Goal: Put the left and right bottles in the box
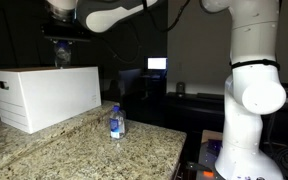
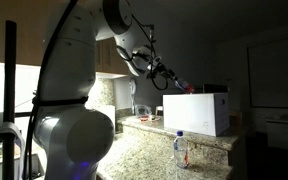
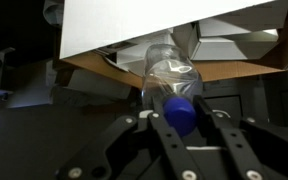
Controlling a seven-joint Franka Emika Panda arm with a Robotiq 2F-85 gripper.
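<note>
The bottle still hangs close to the box's near edge. My gripper will next move outward and slightly down over the box's open top (image 1: 44, 68) (image 3: 134, 51) to release the bottle.
The large white box (image 1: 46, 95) stands on the granite counter; it also shows in an exterior view (image 2: 196, 112) and from above in the wrist view (image 3: 164, 30). My gripper (image 1: 62, 52) hangs just above the box's open top, shut on a clear bottle with a blue cap (image 3: 172, 85). The fingers clamp its blue cap end (image 3: 180, 112). In an exterior view the gripper (image 2: 172, 80) is above the box's near edge. A second small bottle with a blue label (image 1: 116, 122) stands upright on the counter beside the box, also seen in an exterior view (image 2: 180, 150).
The granite counter (image 1: 74, 150) ends at a front edge close to the robot base (image 1: 246, 110). A lit monitor (image 1: 157, 64) glows in the dark background. Brown inner flaps of the box (image 3: 104, 68) show below the gripper.
</note>
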